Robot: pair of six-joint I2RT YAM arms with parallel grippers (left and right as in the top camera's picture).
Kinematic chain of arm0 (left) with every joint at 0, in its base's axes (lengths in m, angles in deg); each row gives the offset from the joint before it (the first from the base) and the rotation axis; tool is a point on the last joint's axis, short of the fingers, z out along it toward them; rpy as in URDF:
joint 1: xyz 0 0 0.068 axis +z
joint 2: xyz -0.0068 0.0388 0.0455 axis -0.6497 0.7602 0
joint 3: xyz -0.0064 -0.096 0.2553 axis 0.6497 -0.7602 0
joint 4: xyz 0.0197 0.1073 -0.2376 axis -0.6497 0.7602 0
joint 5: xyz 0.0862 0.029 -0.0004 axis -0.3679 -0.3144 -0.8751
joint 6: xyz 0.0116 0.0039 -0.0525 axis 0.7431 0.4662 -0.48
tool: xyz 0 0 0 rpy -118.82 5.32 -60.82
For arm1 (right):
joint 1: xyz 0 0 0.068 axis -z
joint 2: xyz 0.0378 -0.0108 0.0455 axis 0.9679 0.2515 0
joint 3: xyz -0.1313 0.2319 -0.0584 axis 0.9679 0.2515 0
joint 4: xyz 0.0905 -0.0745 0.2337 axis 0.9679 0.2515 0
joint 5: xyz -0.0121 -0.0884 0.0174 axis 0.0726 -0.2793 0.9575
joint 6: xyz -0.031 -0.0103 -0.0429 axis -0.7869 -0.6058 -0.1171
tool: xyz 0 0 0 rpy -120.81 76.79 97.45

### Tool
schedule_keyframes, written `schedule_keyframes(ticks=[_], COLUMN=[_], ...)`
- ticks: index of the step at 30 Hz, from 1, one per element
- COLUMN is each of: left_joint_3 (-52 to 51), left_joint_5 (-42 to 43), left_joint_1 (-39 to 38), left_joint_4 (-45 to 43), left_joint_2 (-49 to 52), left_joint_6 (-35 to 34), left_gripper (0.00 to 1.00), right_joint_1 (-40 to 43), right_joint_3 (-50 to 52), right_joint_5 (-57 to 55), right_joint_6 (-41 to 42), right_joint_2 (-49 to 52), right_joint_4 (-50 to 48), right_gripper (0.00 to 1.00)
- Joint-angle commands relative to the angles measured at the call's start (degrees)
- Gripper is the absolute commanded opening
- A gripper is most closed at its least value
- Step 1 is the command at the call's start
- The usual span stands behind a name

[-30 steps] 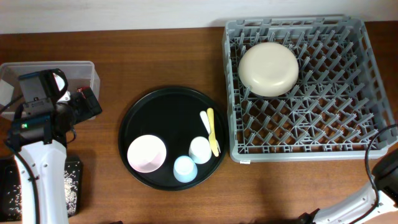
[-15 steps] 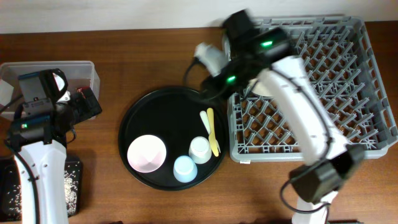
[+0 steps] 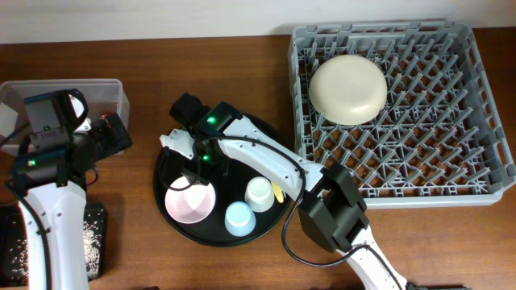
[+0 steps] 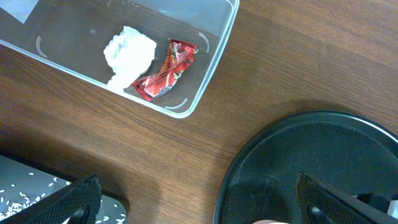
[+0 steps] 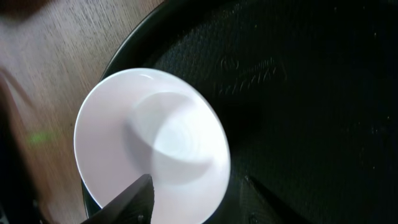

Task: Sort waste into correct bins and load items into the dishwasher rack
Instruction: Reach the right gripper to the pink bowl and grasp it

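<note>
The robot's right gripper will next lower onto the side of the small pink bowl that faces the middle of the tray and close there, since the small pink bowl's rim lies below its open fingers and between them.
My right gripper [image 5: 199, 205] is open and straddles the rim of the small pink bowl [image 5: 155, 143], one finger over the bowl and one outside it. From overhead the right gripper [image 3: 196, 171] is just above the pink bowl [image 3: 190, 201] on the round black tray. The white cup [image 3: 259, 193], light blue cup [image 3: 239, 218] and cutlery [image 3: 279, 192] sit beside it. The cream bowl [image 3: 348, 89] lies upside down in the grey rack [image 3: 451, 129]. My left gripper [image 4: 205, 208] is open and empty. The paper wad [image 4: 129, 53] and red wrapper [image 4: 166, 70] lie in the clear tub [image 4: 214, 56].
The round black tray [image 3: 173, 157] lies mid-table, with its edge also in the left wrist view [image 4: 311, 162]. The shallow black tray [image 3: 93, 242] with rice grains sits at the front left, under my left arm. The clear tub [image 3: 109, 90] stands at the back left.
My right arm swung from the front right, across the rack's left side, down to the pink bowl on the round tray. The left arm has not moved.
</note>
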Motion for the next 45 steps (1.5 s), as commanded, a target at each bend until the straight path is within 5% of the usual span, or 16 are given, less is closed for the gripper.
schedule_keyframes(ticks=[1,41,45], left_joint_3=[0.5,0.5,0.5], left_joint_5=[0.0,0.0,0.0], left_joint_1=[0.2,0.2,0.2], left_joint_4=[0.1,0.3,0.3], left_joint_2=[-0.5,-0.5,-0.5], left_joint_6=[0.3,0.3,0.3], left_gripper=[0.99,0.99,0.99], right_joint_1=[-0.6,-0.6,-0.6], right_joint_3=[0.1,2.6,2.5], right_joint_5=[-0.7,-4.1,-3.8], right_joint_6=[-0.2,2.4,2.4], right_joint_2=[2.4,5.5,5.5], right_joint_4=[-1.0,-2.3,-2.5], right_gripper=[0.49,0.25,0.04])
